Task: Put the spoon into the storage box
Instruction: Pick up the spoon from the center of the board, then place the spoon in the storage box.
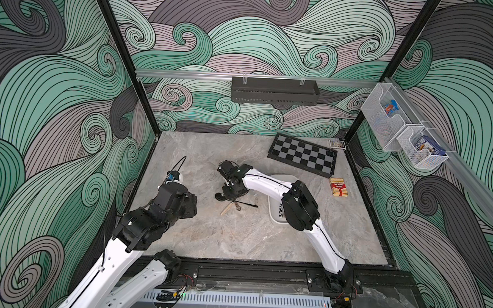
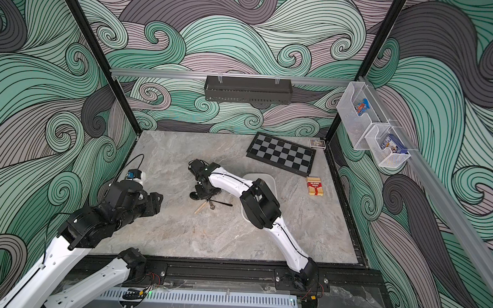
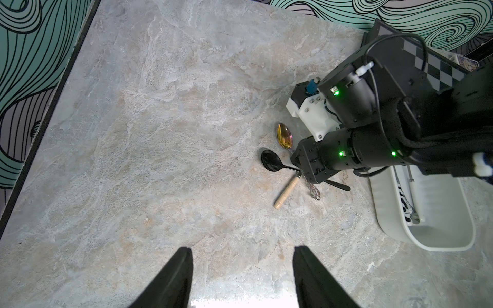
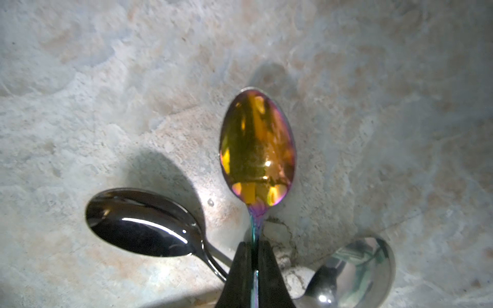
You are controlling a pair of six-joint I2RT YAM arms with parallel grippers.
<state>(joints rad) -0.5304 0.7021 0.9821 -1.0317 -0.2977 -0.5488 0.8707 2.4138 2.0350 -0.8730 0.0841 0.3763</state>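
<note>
My right gripper raises the gold spoon [image 4: 257, 149] next, carries it over the storage box's open inside, lowers it and releases, since the box's white rim stands above the tabletop.
My right gripper [image 4: 254, 244] is shut on the thin handle of an iridescent gold spoon [image 4: 257, 149], whose bowl points away from the fingers, close over the marble table. The left wrist view shows the same spoon [image 3: 284, 135] beside the right wrist. The white storage box [image 1: 278, 180] lies to the right of it, partly under the right arm, and appears as a shallow tray [image 3: 440, 240] in the left wrist view. My left gripper [image 3: 242, 250] hangs open and empty over bare table at the left.
A black spoon [image 4: 141, 224] and a silver spoon [image 4: 360, 269] with a wooden handle [image 3: 286, 192] lie around the held spoon. The box holds a zebra-patterned item [image 3: 405, 202]. A chessboard [image 1: 304, 154], red pack [image 1: 337, 186] and card deck [image 1: 337, 144] sit at the back right.
</note>
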